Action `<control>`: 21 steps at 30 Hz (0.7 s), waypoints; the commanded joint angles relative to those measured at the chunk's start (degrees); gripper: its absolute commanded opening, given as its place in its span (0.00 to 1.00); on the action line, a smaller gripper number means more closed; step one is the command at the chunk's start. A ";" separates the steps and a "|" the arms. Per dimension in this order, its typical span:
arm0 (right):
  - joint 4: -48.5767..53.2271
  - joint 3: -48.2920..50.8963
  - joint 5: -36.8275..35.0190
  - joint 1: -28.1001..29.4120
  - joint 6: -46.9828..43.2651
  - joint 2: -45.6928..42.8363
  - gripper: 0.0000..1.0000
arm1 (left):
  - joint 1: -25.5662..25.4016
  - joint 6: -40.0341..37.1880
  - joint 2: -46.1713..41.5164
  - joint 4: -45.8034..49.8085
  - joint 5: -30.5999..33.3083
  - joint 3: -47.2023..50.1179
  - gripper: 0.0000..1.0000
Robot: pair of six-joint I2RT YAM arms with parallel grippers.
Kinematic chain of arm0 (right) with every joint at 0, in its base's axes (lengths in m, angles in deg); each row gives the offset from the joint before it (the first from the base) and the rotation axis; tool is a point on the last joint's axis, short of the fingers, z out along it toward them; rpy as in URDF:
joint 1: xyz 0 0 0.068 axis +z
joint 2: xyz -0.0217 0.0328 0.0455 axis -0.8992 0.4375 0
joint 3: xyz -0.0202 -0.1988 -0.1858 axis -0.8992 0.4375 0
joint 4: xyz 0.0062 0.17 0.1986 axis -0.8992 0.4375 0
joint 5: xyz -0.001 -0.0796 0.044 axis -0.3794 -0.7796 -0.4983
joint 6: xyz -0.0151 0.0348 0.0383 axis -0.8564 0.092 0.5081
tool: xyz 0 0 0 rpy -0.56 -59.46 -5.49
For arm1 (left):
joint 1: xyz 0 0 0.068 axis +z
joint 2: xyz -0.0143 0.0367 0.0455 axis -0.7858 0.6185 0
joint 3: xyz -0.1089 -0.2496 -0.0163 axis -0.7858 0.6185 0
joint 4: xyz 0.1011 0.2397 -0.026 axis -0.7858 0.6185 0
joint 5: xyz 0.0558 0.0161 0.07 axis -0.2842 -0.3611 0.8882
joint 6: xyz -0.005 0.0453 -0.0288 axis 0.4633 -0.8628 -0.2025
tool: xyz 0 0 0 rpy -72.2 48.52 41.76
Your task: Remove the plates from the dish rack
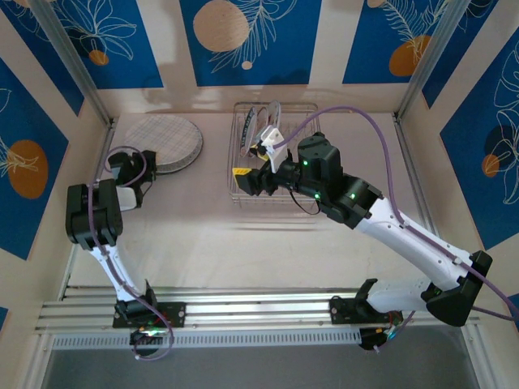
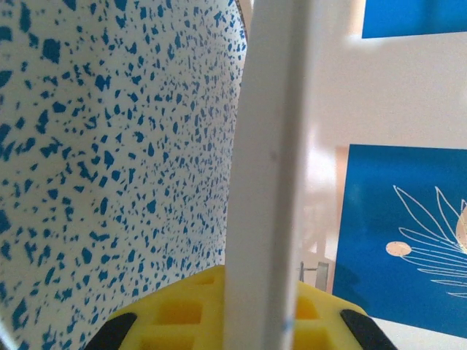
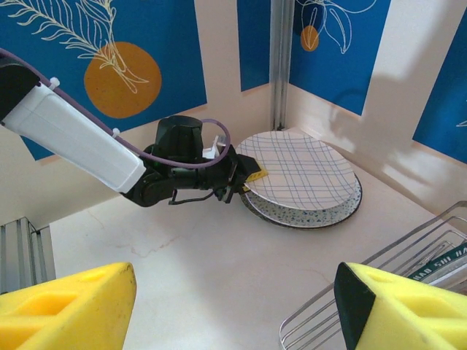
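Observation:
The left gripper lowers the plaid plate's rim a little onto the blue-speckled plate (image 1: 173, 168) (image 2: 146, 175) next and releases it, since that plate lies just below the gripper.
A plaid plate (image 3: 303, 171) lies on top of a blue-speckled plate (image 3: 321, 214) in a stack (image 1: 166, 142) at the table's back left. My left gripper (image 1: 152, 166) is shut on the plaid plate's near rim (image 2: 266, 182), which runs between its yellow pads (image 2: 175, 313); the speckled plate (image 2: 109, 160) is just beside it. The dish rack (image 1: 302, 194) stands at the back centre with a couple of plates (image 1: 261, 121) upright at its far end. My right gripper (image 1: 247, 178) hovers at the rack's near left corner (image 3: 408, 255), open (image 3: 233, 313) and holding nothing.
Blue patterned wall panels surround the table on three sides. Bare tabletop (image 1: 195, 219) lies between the plate stack and the rack. An aluminium rail (image 1: 259, 312) runs along the near edge. The right arm's purple cable (image 1: 357, 113) arches over the rack.

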 commanded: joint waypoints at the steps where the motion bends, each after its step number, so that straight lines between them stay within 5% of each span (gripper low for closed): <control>1: -1.43 -1.98 -0.73 -0.33 0.83 0.63 0.73 | 0.91 -1.58 0.81 -3.14 -1.64 -2.92 0.00; 21: -2.35 -2.37 -0.25 -0.80 1.55 1.96 0.73 | 0.99 -2.34 5.53 0.22 -3.24 -7.86 0.00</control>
